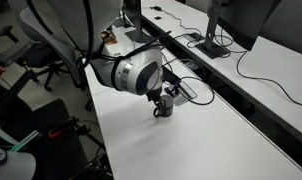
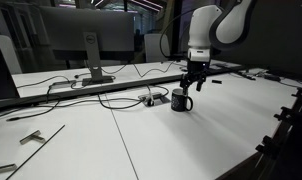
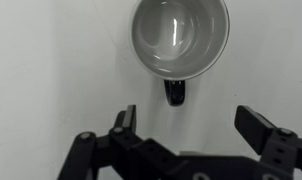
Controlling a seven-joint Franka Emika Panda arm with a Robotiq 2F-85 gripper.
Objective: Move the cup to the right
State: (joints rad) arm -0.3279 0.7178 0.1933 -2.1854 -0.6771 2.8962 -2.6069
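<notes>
My gripper's fingers are open, and the cup's handle sticks out toward the gap between them. My gripper will next move down onto the cup's short dark handle [image 2: 189, 103] [image 3: 175, 93] and close its fingers there.
The cup [image 3: 180, 38] is a small dark round cup with a pale grey inside and a short dark handle. It stands upright on the white table, at the top of the wrist view. It also shows in both exterior views [image 1: 163, 109] [image 2: 180, 101]. My gripper [image 3: 189, 122] is open and empty, its two fingers spread wide just short of the cup's handle. In an exterior view the gripper [image 2: 195, 84] hangs just above the cup, and in the other it shows at the cup too [image 1: 165, 98].
A small device with cables [image 2: 151, 99] lies next to the cup. Monitors [image 2: 86, 40] and more cables stand along the table's back. A gap between table sections [image 1: 221, 100] runs past the cup. An office chair [image 1: 36, 50] stands beside the table.
</notes>
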